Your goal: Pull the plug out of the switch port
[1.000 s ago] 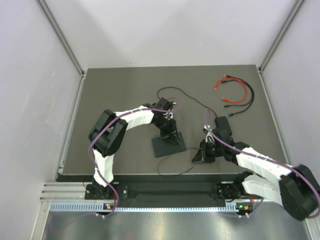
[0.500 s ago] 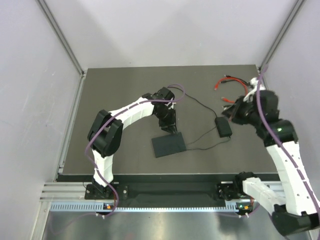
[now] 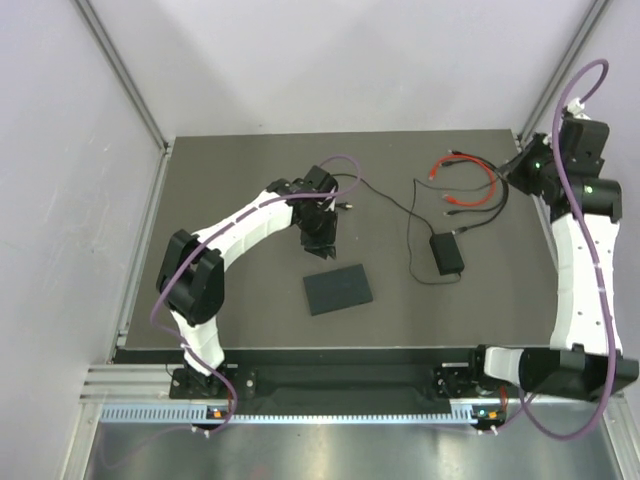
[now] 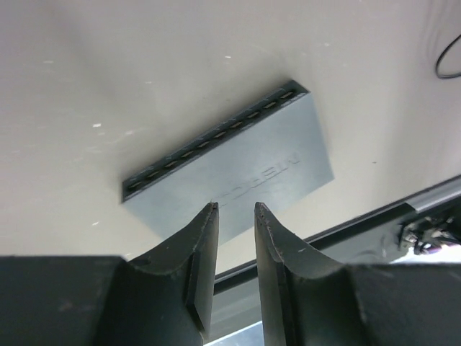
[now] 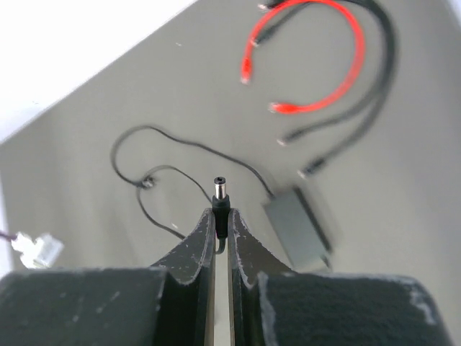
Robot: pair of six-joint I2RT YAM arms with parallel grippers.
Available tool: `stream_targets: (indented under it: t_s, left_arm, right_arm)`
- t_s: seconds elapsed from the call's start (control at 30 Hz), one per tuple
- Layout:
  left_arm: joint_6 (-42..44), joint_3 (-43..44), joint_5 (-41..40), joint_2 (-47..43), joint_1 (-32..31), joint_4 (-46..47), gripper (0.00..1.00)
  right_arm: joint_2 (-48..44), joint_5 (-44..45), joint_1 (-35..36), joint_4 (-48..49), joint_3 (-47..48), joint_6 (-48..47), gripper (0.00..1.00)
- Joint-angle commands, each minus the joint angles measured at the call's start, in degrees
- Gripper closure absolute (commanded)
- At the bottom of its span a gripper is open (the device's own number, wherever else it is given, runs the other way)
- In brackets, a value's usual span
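The robot's right gripper will next move across and down to free the plug on the mat's back edge, as that edge lies below the gripper, to its left in the top view.
The switch point(image 3: 338, 289), a flat dark grey box, lies on the mat near the front; the left wrist view shows its row of sockets point(image 4: 216, 137) with nothing plugged in. My left gripper point(image 3: 322, 237) hovers just behind and above the switch point(image 4: 252, 169), jaws slightly apart and empty point(image 4: 235, 209). My right gripper point(image 3: 524, 166) is raised high at the far right. It is shut point(image 5: 222, 216) on a small black barrel plug point(image 5: 220, 193), whose metal tip sticks out past the fingertips. The plug's thin cable is mostly visible.
A black power-adapter brick point(image 3: 447, 253) lies right of the switch, also in the right wrist view point(image 5: 299, 227), with thin black cable looping over the mat point(image 3: 385, 205). A red cable point(image 3: 470, 182) and black leads point(image 3: 495, 205) lie at the back right.
My right gripper has risen from beside the switch up and to the far right, carrying the plug away from it. My left gripper has lifted off the switch and drawn back.
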Motion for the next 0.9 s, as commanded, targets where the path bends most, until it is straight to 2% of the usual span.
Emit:
stream_targets:
  t_s: [0.0, 0.17, 0.23, 0.33, 0.43, 0.5, 0.67, 0.87]
  left_arm:
    - [3.2, 1.3, -3.4, -4.1, 0.7, -2.5, 0.68]
    - [5.0, 1.7, -2.9, -5.3, 2.0, -3.4, 0.68]
    - [5.7, 0.6, -3.1, -6.3, 2.1, -2.3, 0.67]
    - [3.9, -3.6, -1.6, -7.5, 2.5, 0.8, 0.68]
    - [2.6, -7.1, 0.8, -9.0, 2.5, 2.6, 0.68]
    - [3.1, -8.4, 0.6, -10.0, 2.5, 2.4, 0.68]
    - [2.3, -10.7, -2.3, -12.8, 3.3, 1.0, 0.68]
    - [0.6, -13.3, -3.8, -15.6, 5.0, -0.8, 0.68]
  right_arm:
    - [6.0, -4.7, 1.1, 8.7, 4.2, 4.1, 1.0]
    - [17.2, -1.0, 8.6, 16.8, 10.3, 5.4, 1.0]
    - [20.0, 2.2, 12.6, 23.3, 10.5, 6.1, 1.0]
    - [22.9, 5.6, 13.7, 30.8, 10.1, 9.1, 1.0]
    - [26.4, 13.2, 14.7, 32.9, 14.3, 9.2, 1.0]
    - [27.8, 14.4, 15.0, 35.8, 15.4, 9.1, 1.0]
    - [40.4, 8.9, 18.4, 35.5, 26.8, 9.4, 1.0]
    - [50.6, 2.8, 27.2, 37.1, 29.9, 11.3, 1.0]
